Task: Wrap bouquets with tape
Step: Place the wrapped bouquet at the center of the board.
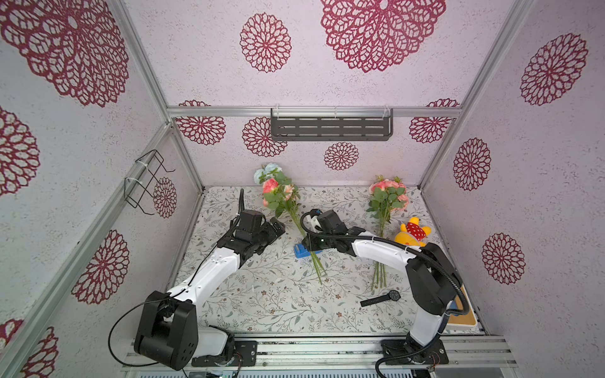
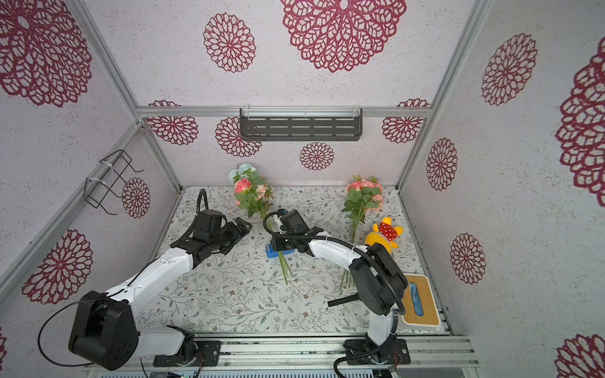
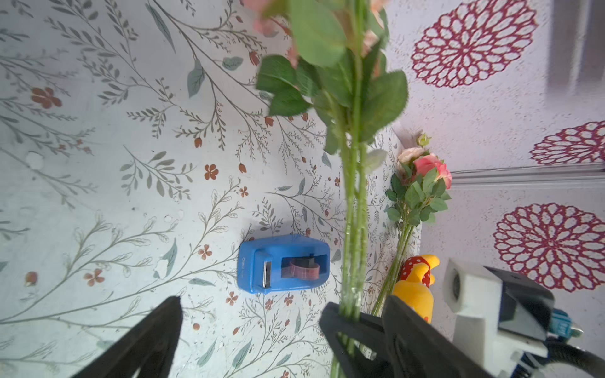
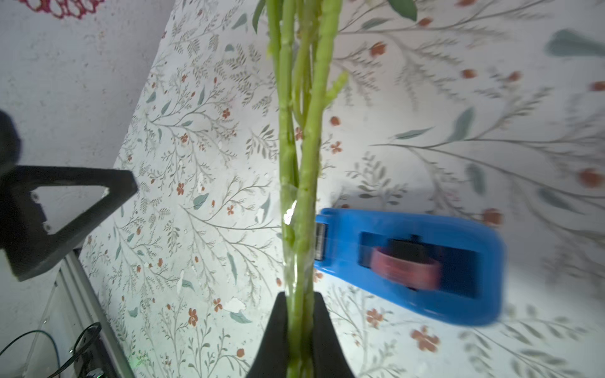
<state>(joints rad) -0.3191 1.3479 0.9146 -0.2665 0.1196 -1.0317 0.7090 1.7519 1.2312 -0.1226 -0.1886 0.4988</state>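
The right gripper is still up by the blue tape dispenser, not over the bare tabletop (image 1: 346,272) by the other bouquet. My right gripper will next carry the stems back toward the other bouquet, lower them and let them go.
One of the bouquets (image 1: 278,193) (image 2: 252,193), with pink roses and pale blue blooms, is held up off the table, its blooms toward the back wall. Its green stems (image 4: 304,147) (image 3: 353,196) run forward past the cutter end of the tape dispenser (image 1: 302,252) (image 3: 283,263) (image 4: 409,261), which is blue with a reddish roll. A clear film glints on the stems. My right gripper (image 4: 301,304) (image 1: 309,244) is shut on those stems. My left gripper (image 1: 276,225) (image 3: 283,301) stands open just left of them and holds nothing. The other bouquet (image 1: 388,196) (image 3: 419,193) lies to the right.
A yellow plush toy (image 1: 412,234) sits beside the right bouquet's stems. A black wristwatch (image 1: 381,298) lies near the front right. A wood-topped white box (image 2: 420,302) stands at the front right corner. A dark shelf (image 1: 330,126) and a wire rack (image 1: 147,183) hang on the walls.
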